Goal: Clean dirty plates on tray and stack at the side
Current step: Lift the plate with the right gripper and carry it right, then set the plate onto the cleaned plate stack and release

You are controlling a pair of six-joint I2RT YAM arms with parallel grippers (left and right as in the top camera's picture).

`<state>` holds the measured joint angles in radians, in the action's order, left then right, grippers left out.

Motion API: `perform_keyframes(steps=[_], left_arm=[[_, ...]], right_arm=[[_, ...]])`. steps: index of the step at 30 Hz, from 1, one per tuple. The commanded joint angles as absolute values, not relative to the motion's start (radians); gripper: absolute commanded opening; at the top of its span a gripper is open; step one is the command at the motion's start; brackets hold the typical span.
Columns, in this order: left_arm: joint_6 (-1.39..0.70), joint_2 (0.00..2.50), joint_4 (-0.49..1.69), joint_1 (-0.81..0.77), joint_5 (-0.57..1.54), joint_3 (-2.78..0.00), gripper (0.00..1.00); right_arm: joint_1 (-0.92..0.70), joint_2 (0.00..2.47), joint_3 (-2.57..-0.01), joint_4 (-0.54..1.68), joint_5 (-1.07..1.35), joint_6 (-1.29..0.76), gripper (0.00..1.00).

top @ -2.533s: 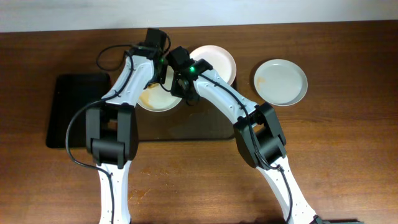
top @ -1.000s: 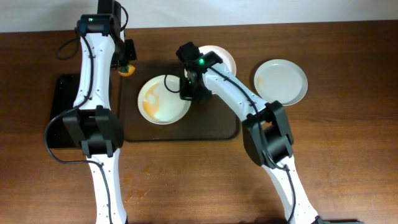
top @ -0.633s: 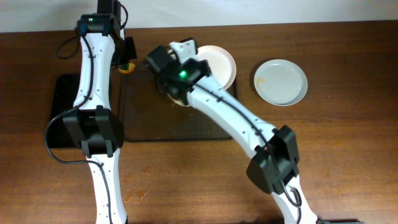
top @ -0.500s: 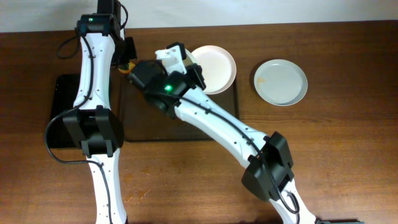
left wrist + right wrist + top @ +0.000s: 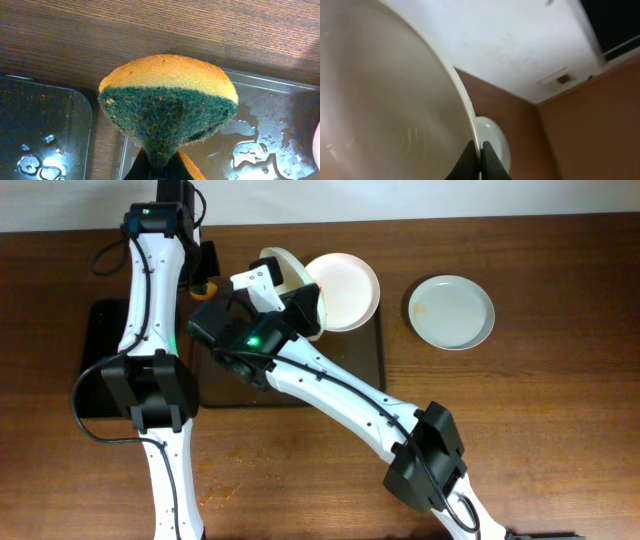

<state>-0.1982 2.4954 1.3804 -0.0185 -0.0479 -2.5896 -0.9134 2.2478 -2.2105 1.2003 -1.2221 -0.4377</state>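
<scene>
My tilted plate goes onto the third plate beside the tray next: my right gripper will turn the tilted plate flatter while swinging over there, then lower it.
My right gripper is shut on the rim of a white plate, held tilted on edge high above the tray. In the right wrist view the fingers pinch that plate at its edge. A second plate lies flat at the tray's far right corner. A third plate rests on the table to the right. My left gripper is shut on an orange and green sponge, hovering over the tray's far left corner.
A smaller black tray lies left of the big one, wet with droplets. The raised right arm hides much of the big tray from above. The table's far edge runs just behind both grippers.
The right arm has lifted the plate off the tray, tipped it on edge and swung up and to the left. The left arm has risen and moved left with the sponge.
</scene>
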Motion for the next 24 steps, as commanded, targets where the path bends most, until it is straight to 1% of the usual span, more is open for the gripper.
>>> perform_keyframes(steps=[1, 3, 6, 9, 11, 13, 17, 21, 24], left_arm=[[-0.178, 2.495, 1.382, -0.019, -0.04, -2.593, 0.0], [-0.178, 2.495, 1.382, -0.019, -0.04, -2.593, 0.01], [-0.178, 2.495, 1.382, -0.019, -0.04, -2.593, 0.01], [-0.178, 2.495, 1.381, -0.019, -0.04, -2.593, 0.01], [-0.178, 2.495, 1.381, -0.019, -0.04, -2.593, 0.0], [-0.178, 2.495, 1.381, -0.019, -0.04, -2.593, 0.0], [-0.178, 2.495, 1.378, -0.019, -0.04, -2.593, 0.01], [-0.178, 2.495, 1.377, -0.019, -0.039, -2.593, 0.01], [-0.178, 2.495, 1.377, -0.019, -0.033, -2.593, 0.01]], right_arm=[[-0.813, 2.239, -2.224, 1.203, -0.883, -0.479, 0.04], [-0.72, 2.239, -2.224, 1.216, -0.655, -0.479, 0.04], [-0.536, 2.239, -2.224, 1.251, -0.301, -0.475, 0.04], [-0.308, 2.239, -2.224, 1.275, -0.082, -0.459, 0.04], [-0.199, 2.239, -2.224, 1.282, 0.005, -0.437, 0.04], [-0.057, 2.239, -2.224, 1.295, 0.029, -0.437, 0.04], [0.135, 2.251, -2.195, 1.301, 0.034, -0.43, 0.04], [0.201, 2.251, -2.1, 1.274, 0.03, -0.425, 0.04], [0.2, 2.252, -1.966, 1.19, 0.034, -0.426, 0.04]])
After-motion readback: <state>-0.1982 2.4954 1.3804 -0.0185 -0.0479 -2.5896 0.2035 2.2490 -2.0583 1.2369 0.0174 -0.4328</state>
